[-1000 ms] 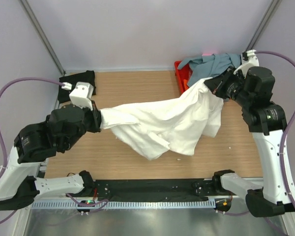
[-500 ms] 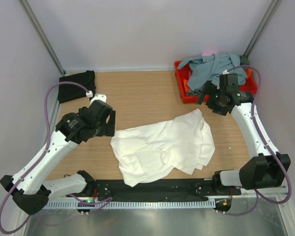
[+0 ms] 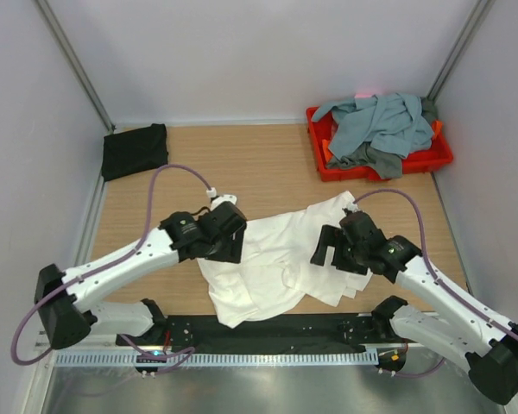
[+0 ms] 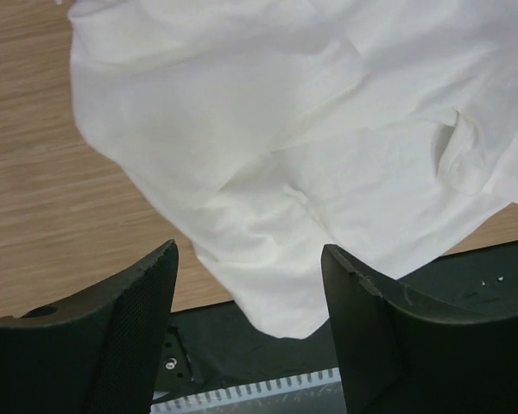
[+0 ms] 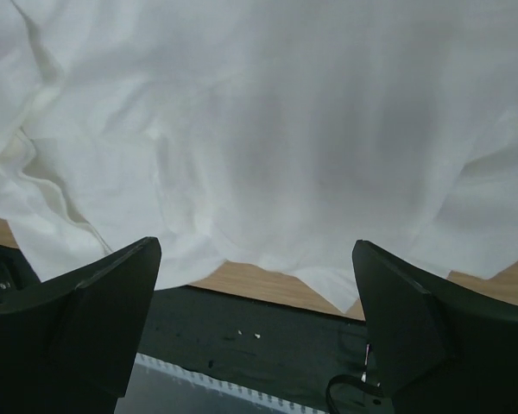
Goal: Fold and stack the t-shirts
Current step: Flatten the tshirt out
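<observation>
My right gripper draws back and lowers onto the pointed near corner (image 3: 334, 302) of the white t-shirt (image 3: 281, 259) next, since that corner lies below it, nearer the base.
A plain white t-shirt (image 3: 281, 259) lies crumpled on the wooden table near the front edge, its hem hanging over the black front strip (image 4: 285, 302). My left gripper (image 3: 230, 246) hovers over the shirt's left edge, open and holding nothing (image 4: 249, 250). Over the shirt's right side, my right gripper (image 3: 326, 250) stands wide open and empty (image 5: 255, 244), with white cloth (image 5: 268, 129) filling its view. A black t-shirt (image 3: 135, 151) lies folded at the back left corner. Grey-blue and dark grey t-shirts (image 3: 375, 125) are heaped in the tray.
The red plastic tray (image 3: 318, 155) stands at the back right against the wall. Bare wood stretches between the black shirt and the tray. A black strip (image 3: 268, 328) and a metal rail run along the near edge.
Both grippers opened and let go of the white shirt, which dropped from a stretched hold onto the table. Both arms then swung down and inward over it.
</observation>
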Available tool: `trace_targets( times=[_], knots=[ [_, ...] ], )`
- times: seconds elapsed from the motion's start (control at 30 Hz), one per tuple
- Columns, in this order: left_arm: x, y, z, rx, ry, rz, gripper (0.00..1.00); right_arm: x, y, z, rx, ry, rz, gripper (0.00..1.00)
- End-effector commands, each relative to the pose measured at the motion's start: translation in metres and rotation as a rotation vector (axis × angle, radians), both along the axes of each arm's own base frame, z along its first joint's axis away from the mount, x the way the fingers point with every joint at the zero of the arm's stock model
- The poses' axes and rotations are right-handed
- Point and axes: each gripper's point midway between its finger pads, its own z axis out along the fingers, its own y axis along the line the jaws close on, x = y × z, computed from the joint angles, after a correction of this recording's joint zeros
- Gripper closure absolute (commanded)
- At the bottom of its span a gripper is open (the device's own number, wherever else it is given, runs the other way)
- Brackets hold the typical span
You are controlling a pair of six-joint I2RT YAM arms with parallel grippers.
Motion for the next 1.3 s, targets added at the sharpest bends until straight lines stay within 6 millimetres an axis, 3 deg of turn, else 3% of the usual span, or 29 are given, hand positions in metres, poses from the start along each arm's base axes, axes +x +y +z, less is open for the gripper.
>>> trace_targets(
  times=[0.0,0.1,0.2,0.23,0.3,0.33,0.57,0.7,0.9,1.07,1.1,1.23,1.27],
  knots=[
    [0.018,-0.039,-0.008,-0.046,-0.042,0.004,0.31,-0.006,0.000,-0.006,0.033,-0.014,-0.120,0.00],
    [0.035,-0.059,-0.018,0.017,-0.069,-0.020,0.31,-0.013,-0.004,-0.003,0.021,-0.029,-0.117,0.00],
    [0.051,-0.066,-0.026,0.106,-0.091,-0.036,0.30,-0.012,-0.011,0.003,-0.012,-0.045,-0.122,0.00],
    [0.057,-0.064,-0.041,0.178,-0.082,-0.028,0.29,-0.012,-0.013,0.006,-0.016,-0.054,-0.127,0.00],
    [0.064,-0.071,-0.046,0.224,-0.087,-0.030,0.28,-0.010,-0.017,0.010,-0.035,-0.070,-0.129,0.00],
    [0.064,-0.073,-0.059,0.270,-0.070,-0.042,0.27,-0.009,-0.018,0.011,-0.037,-0.073,-0.130,0.00],
    [0.075,-0.083,-0.088,0.405,-0.055,-0.055,0.25,-0.011,-0.015,0.004,-0.040,-0.057,-0.105,0.00],
    [0.080,-0.086,-0.094,0.465,-0.069,-0.061,0.26,-0.012,-0.014,0.002,-0.039,-0.056,-0.097,0.00],
    [0.083,-0.078,-0.098,0.538,-0.077,-0.033,0.36,-0.013,-0.016,0.002,-0.051,-0.058,-0.091,0.00],
    [0.081,-0.071,-0.092,0.534,-0.090,-0.019,0.58,-0.012,-0.017,0.003,-0.053,-0.063,-0.091,0.00],
    [0.081,-0.072,-0.091,0.527,-0.094,-0.017,0.70,-0.013,-0.017,0.002,-0.056,-0.060,-0.089,0.00],
    [0.079,-0.069,-0.084,0.515,-0.099,-0.015,1.00,-0.012,-0.016,0.003,-0.054,-0.062,-0.089,0.00],
    [0.078,-0.068,-0.080,0.504,-0.101,-0.011,1.00,-0.012,-0.017,0.002,-0.056,-0.060,-0.091,0.00]
  ],
)
